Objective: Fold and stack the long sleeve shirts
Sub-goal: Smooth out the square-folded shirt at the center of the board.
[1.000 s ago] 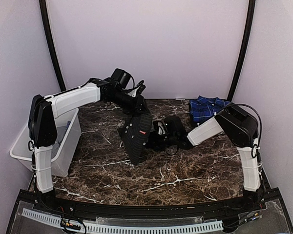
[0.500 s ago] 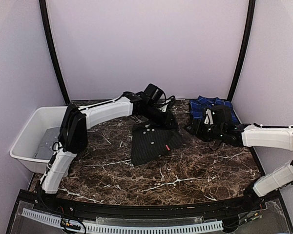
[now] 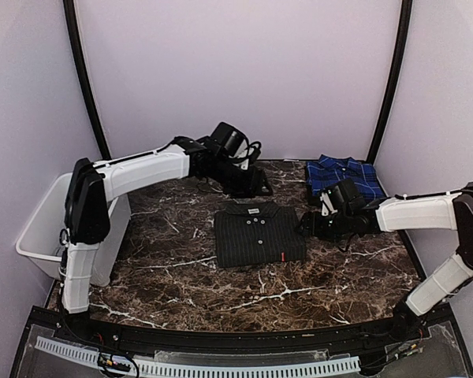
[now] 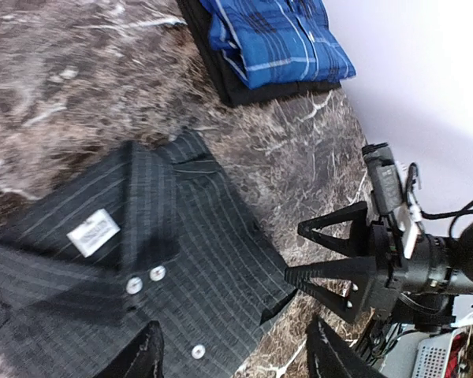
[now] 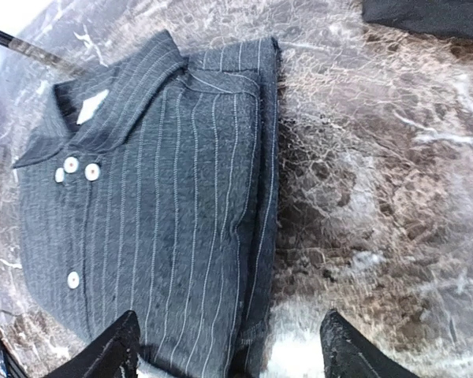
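My left gripper moves back and to the left in the top view next, down onto the shirt's edge facing the bin, since my right gripper stands opposite.
The black pinstriped shirt lies folded flat in the middle of the table, collar toward the back. My left gripper hovers just beyond the collar; in the left wrist view its fingers stand wide apart over the shirt, holding nothing. My right gripper is at the shirt's right edge, open. In the right wrist view it straddles that folded edge without pinching it. The blue plaid shirt lies folded at the back right.
A white plastic bin stands on the table's left side, under the left arm. The plaid shirt rests on a dark folded cloth. Black frame posts rise at both back corners.
The black shirt, held up between both grippers a second ago, now lies flat and folded. Both grippers have opened and let it go. The right arm has drawn back to the right.
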Motion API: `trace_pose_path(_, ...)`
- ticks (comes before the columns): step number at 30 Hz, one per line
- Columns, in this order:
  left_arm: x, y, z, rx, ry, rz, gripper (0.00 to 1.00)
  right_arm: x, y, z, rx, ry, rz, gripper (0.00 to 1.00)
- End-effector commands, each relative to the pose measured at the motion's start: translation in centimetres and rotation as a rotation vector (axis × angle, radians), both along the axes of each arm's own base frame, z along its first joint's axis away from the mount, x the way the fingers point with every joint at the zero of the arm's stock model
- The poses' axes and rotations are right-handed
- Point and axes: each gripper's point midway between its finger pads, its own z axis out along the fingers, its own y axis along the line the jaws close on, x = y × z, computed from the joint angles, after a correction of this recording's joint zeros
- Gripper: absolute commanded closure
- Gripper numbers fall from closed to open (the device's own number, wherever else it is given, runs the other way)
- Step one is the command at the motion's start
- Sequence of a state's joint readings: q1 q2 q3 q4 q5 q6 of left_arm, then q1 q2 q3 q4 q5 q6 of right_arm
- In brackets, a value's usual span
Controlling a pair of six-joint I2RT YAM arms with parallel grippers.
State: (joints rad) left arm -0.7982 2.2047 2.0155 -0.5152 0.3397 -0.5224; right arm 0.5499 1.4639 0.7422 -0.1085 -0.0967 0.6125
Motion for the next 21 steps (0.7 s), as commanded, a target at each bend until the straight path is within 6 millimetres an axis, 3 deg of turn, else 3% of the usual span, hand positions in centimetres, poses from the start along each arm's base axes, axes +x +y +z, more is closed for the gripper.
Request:
trace_pose_path(1, 0.6, 6.2, 2.9, -0.027, -0.025, 0.112, 0.41, 1.4, 1.5, 0.4, -0.005, -0.019, 0.050, 0.30)
trace_pose_path(2, 0.4, 7.0, 3.6, -0.037, -0.033, 0.121, 0.42, 1.4, 1.6, 0.2, -0.007, -0.011, 0.055, 0.33)
trace_pose_path(3, 0.2, 8.4, 1.5, -0.011, 0.003, 0.139, 0.42, 1.3, 1.7, -0.1, -0.007, 0.000, 0.061, 0.36)
trace_pose_path(4, -0.1, 9.1, 1.9, -0.021, 0.004, 0.148, 0.43, 1.2, 1.7, -0.3, -0.007, 0.010, 0.063, 0.39)
trace_pose_path(5, -0.5, 10.3, 0.1, -0.003, 0.039, 0.160, 0.44, 0.9, 1.8, -0.6, -0.005, 0.025, 0.068, 0.41)
trace_pose_path(6, -0.8, 10.9, 0.2, -0.006, 0.043, 0.165, 0.45, 0.5, 1.7, -0.8, -0.004, 0.036, 0.070, 0.43)
trace_pose_path(8, -1.9, 12.2, -2.1, 0.015, 0.083, 0.171, 0.46, -0.4, 1.7, -1.1, -0.004, 0.049, 0.078, 0.48)
trace_pose_path(14, -3.6, 13.3, -5.8, 0.018, 0.169, 0.169, 0.48, -2.6, 2.0, -1.4, -0.045, 0.067, 0.097, 0.54)
trace_pose_path(21, -4.4, 13.4, -9.1, 0.035, 0.251, 0.169, 0.49, -4.0, 0.8, -3.3, -0.097, 0.120, 0.065, 0.61)
